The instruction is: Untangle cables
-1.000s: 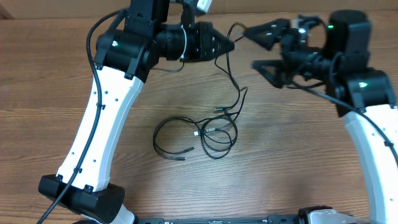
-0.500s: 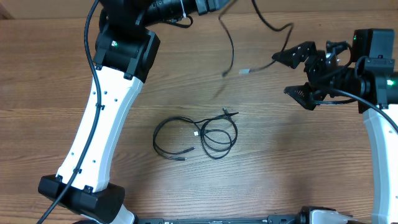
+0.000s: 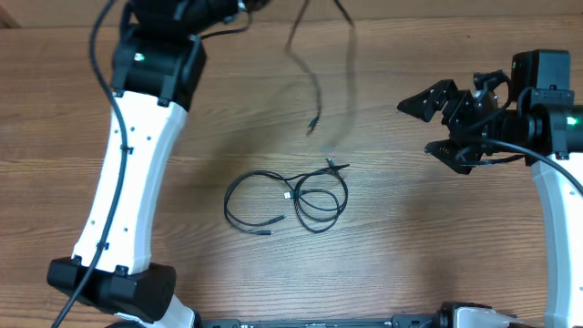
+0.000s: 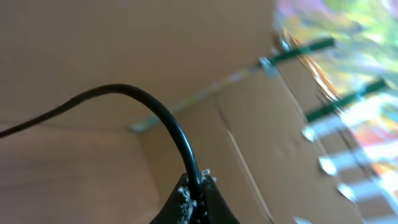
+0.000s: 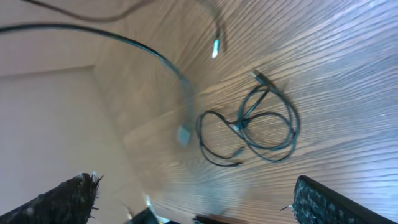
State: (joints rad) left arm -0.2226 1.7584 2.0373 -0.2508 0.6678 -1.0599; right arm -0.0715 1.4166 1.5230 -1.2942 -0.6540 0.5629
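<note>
My left gripper moves down and to the left in the overhead view onto the table's bare far corner next. It then lets go of the cable, because the bundle lies well apart.
A bundle of thin black cables [image 3: 290, 200] lies looped together on the wooden table, also seen in the right wrist view [image 5: 261, 124]. One separate black cable [image 3: 313, 82] hangs in the air from the top edge, its plug end dangling above the table. My left gripper [image 4: 198, 194] is shut on that cable [image 4: 155, 112] and is raised out of the overhead view. My right gripper [image 3: 444, 120] is open and empty at the right, well apart from the bundle.
The left arm's white link [image 3: 127, 173] crosses the left side of the table. The right arm [image 3: 547, 118] stands at the right edge. A cardboard-coloured surface [image 4: 93, 50] fills the left wrist view.
My left gripper has lifted one cable up and away from the bundle, out of the overhead view. My right gripper has moved back to the right.
</note>
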